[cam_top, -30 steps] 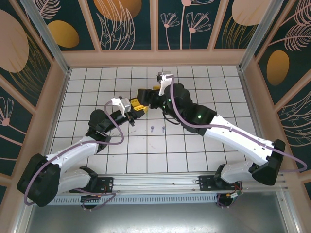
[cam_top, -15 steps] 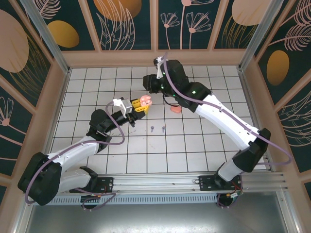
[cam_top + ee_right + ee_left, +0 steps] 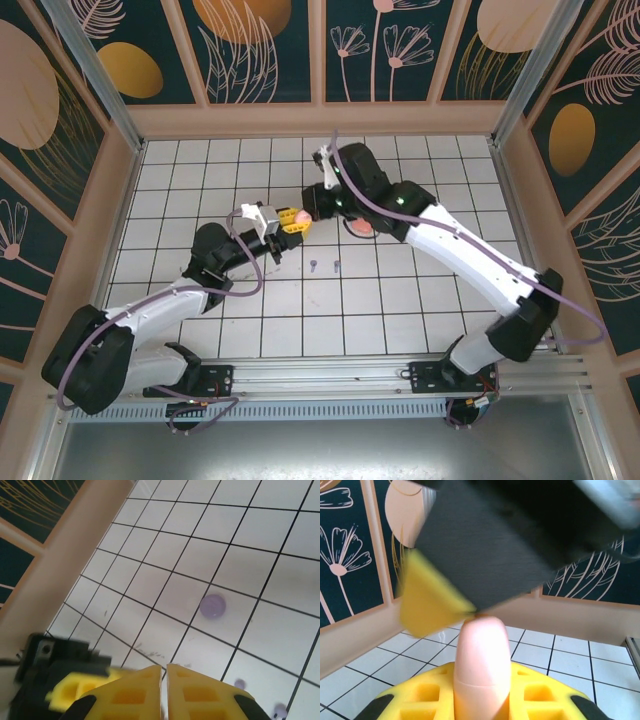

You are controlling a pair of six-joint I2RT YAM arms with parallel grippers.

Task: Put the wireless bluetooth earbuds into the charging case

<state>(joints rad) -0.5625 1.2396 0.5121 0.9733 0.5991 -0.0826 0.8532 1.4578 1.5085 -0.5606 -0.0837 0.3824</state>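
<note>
Next, the left gripper tilts downward and lowers the pink case onto the floor beside the coral-pink object to release it, as the floor there is clear.
A pale pink charging case (image 3: 481, 655) stands upright and closed between the yellow fingers (image 3: 415, 700) of my left gripper (image 3: 292, 219), which is shut on it above the floor. My right gripper (image 3: 312, 208) is right beside it; its black body and a yellow fingertip (image 3: 427, 605) touch the case's top. In the right wrist view the right gripper (image 3: 164, 675) has its jaws nearly together with nothing between them. Two tiny lilac earbuds (image 3: 314, 265) (image 3: 336, 265) lie on the white tiles in front of the grippers. The right wrist view shows small lilac pieces (image 3: 213, 605) (image 3: 240, 683) on the tiles below.
A coral-pink object (image 3: 360, 228) lies on the floor, partly under the right arm. The left gripper's body (image 3: 55, 667) sits close at the lower left of the right wrist view. Peach walls (image 3: 320, 120) ring the tiled floor.
The right gripper swung back down from the rear to the top of the pink case and its jaws closed. The left gripper, still holding the case, shifted slightly.
</note>
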